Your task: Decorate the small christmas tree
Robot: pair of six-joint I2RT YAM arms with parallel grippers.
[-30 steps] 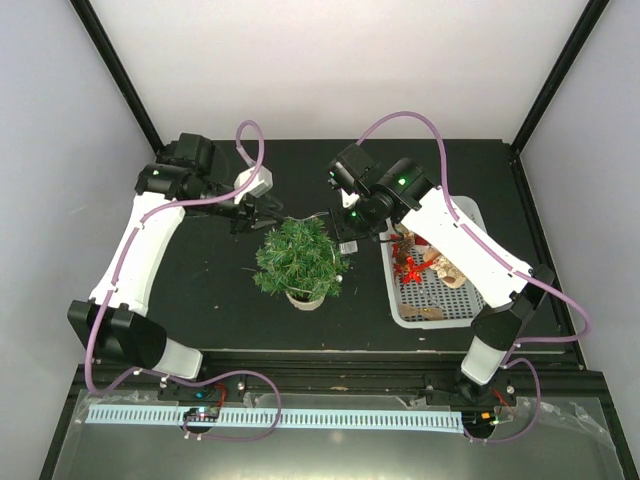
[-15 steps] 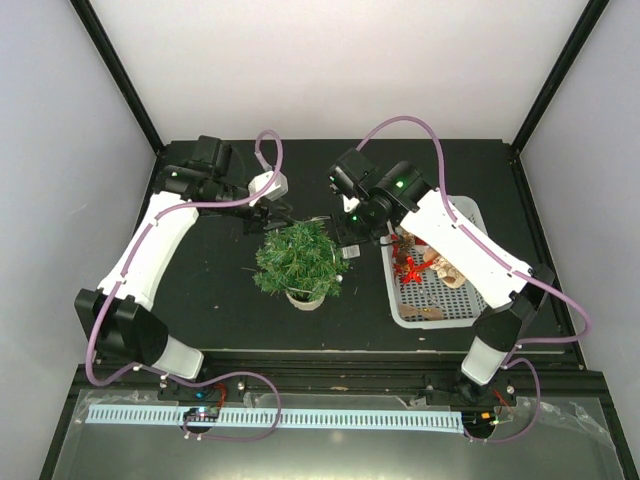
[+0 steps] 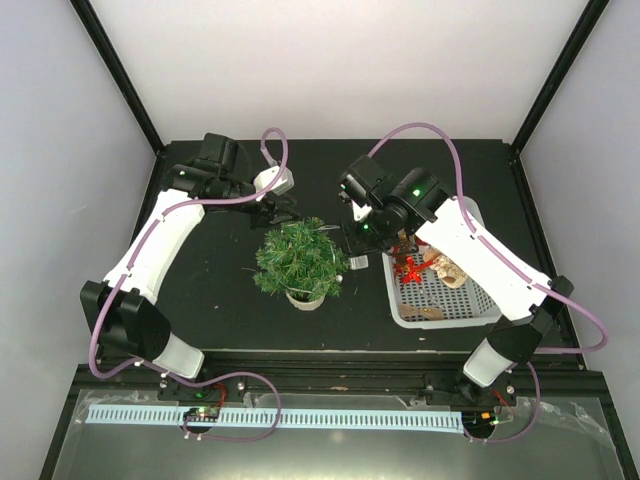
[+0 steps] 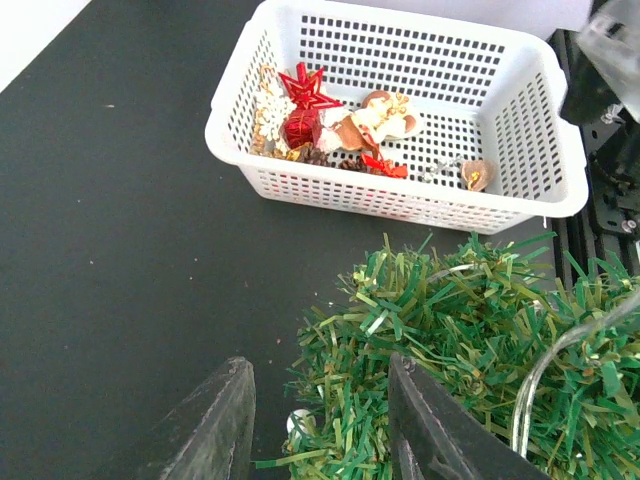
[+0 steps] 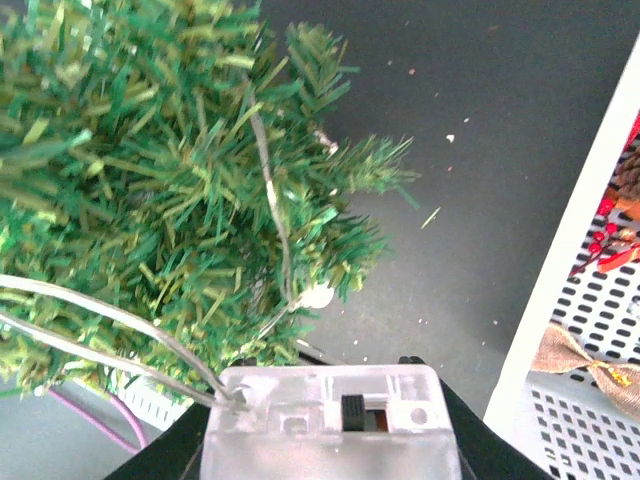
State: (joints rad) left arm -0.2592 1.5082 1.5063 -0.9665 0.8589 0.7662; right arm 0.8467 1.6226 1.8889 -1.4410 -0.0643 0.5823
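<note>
I will next bring the battery box, which my right gripper holds out beside the branches, back and in toward the cream pot's side [image 3: 316, 301].
The small christmas tree [image 3: 299, 256] stands mid-table in its cream pot [image 3: 305, 298]. My left gripper [image 3: 284, 212] is open at the tree's far side. In the left wrist view [image 4: 320, 425] green branches [image 4: 470, 330] lie between its fingers [image 4: 215, 420]. My right gripper [image 3: 353, 250] is at the tree's right side, shut on a clear plastic battery box [image 5: 300, 410] with a black switch. Thin light-string wires [image 5: 275, 200] run from the box into the tree [image 5: 140, 170]. A wire loop [image 4: 545, 365] lies over the branches.
A white mesh basket [image 3: 440, 320] right of the tree holds several ornaments, among them a red star [image 4: 305, 85]. Its front wall [image 4: 400, 205] and its rim [image 5: 550, 280] show in the wrist views. The mat is black. Black frame posts stand at the back corners.
My left gripper has moved right, up to the tree's far side. My right gripper has shifted a little right and nearer with the battery box. The tree has not moved.
</note>
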